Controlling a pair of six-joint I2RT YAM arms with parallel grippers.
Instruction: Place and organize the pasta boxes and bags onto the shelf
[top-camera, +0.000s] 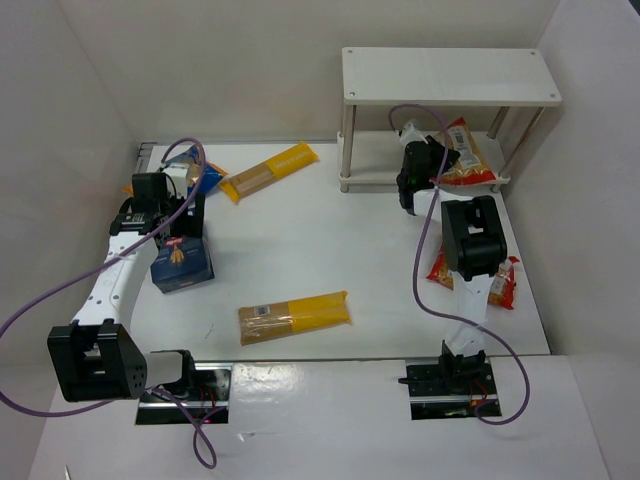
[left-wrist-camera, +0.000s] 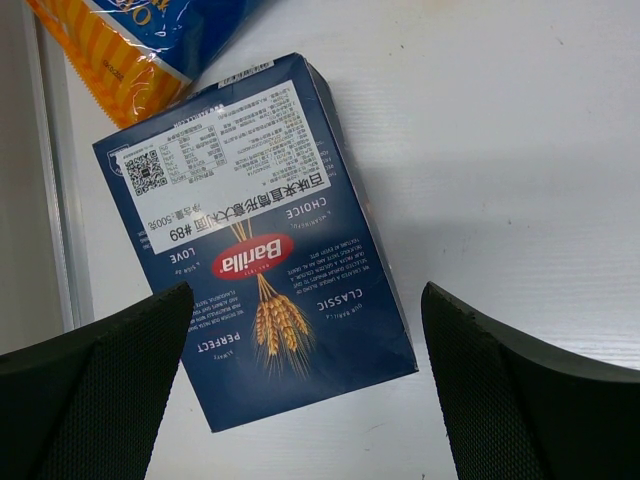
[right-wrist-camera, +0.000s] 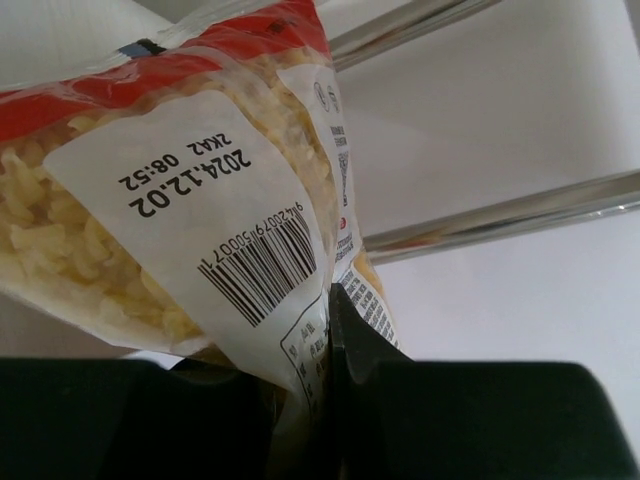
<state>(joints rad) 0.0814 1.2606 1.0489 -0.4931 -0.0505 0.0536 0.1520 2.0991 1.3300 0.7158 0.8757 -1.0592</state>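
Note:
I need to shift my right gripper along the shelf's lower level, then open it, to get the bag of short pasta to the shelf's end legs by the side.
The white two-tier shelf (top-camera: 450, 75) stands at the back right. My right gripper (top-camera: 432, 168) is shut on a red-edged clear bag of short pasta (top-camera: 468, 155), holding it at the lower tier; the bag fills the right wrist view (right-wrist-camera: 170, 190), pinched between the jaws. A second red-edged bag (top-camera: 503, 283) lies partly hidden behind the right arm. My left gripper (top-camera: 180, 232) is open above the dark blue box (top-camera: 183, 263), which lies flat between the fingers in the left wrist view (left-wrist-camera: 255, 240). The blue-orange bag (top-camera: 205, 177) lies behind it. Two yellow spaghetti packs (top-camera: 270, 171) (top-camera: 294, 317) lie on the table.
White walls enclose the table on the left, back and right. The shelf's thin metal legs (right-wrist-camera: 500, 215) show behind the held bag. The blue-orange bag's corner (left-wrist-camera: 130, 50) lies close to the box's far end.

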